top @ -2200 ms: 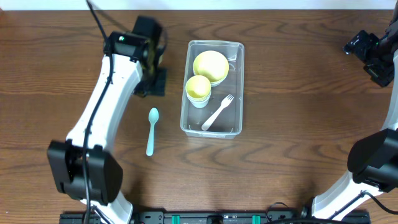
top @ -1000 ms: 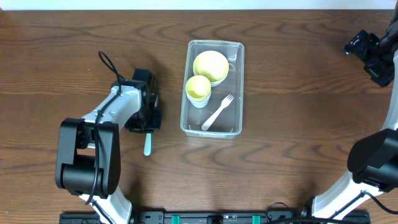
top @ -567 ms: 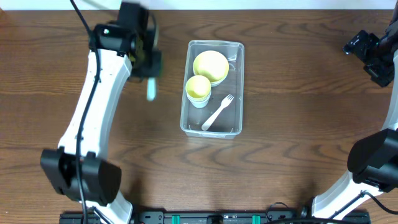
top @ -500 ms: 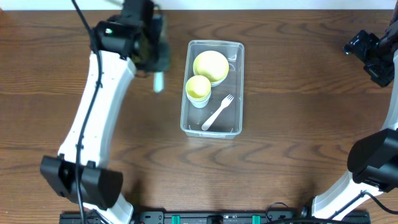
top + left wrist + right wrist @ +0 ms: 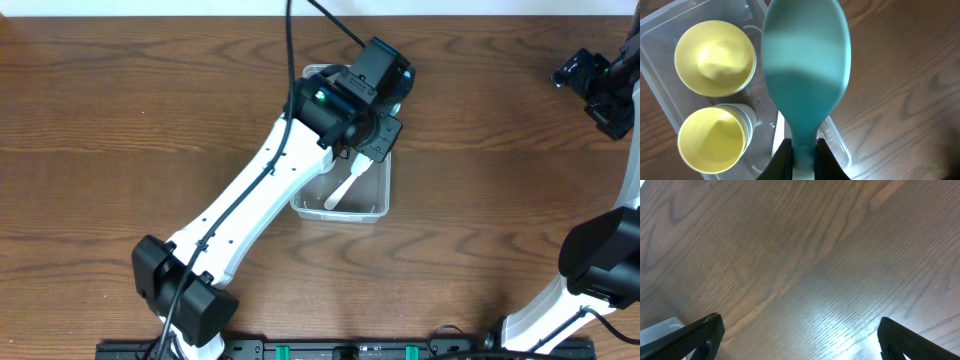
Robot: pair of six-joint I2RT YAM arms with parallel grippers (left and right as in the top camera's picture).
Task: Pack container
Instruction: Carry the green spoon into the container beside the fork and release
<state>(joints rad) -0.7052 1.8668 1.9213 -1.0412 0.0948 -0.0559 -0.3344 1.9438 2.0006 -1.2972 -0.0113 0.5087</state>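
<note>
My left gripper moves down toward the part of the container beside the yellow bowl (image 5: 715,57) and cup next and releases the teal spoon's handle, since only the white fork lies there.
The clear container (image 5: 372,205) stands mid-table; my left arm covers most of it. In the left wrist view the container (image 5: 670,17) holds a yellow bowl (image 5: 715,57) and a yellow cup (image 5: 712,142). A white fork (image 5: 343,187) lies in it. My left gripper (image 5: 801,155) is shut on a teal spoon (image 5: 805,75) and holds it above the container's right side. My right gripper (image 5: 797,330) is open and empty over bare table at the far right (image 5: 600,85).
The brown wooden table (image 5: 480,200) surrounds the container. My left arm (image 5: 250,210) stretches diagonally from the front left across to the container. The right arm's base (image 5: 590,270) stands at the front edge, right of the middle.
My left gripper came down onto the teal spoon on the table, shut on it, lifted it and carried it right, over the container. The right arm has not moved.
</note>
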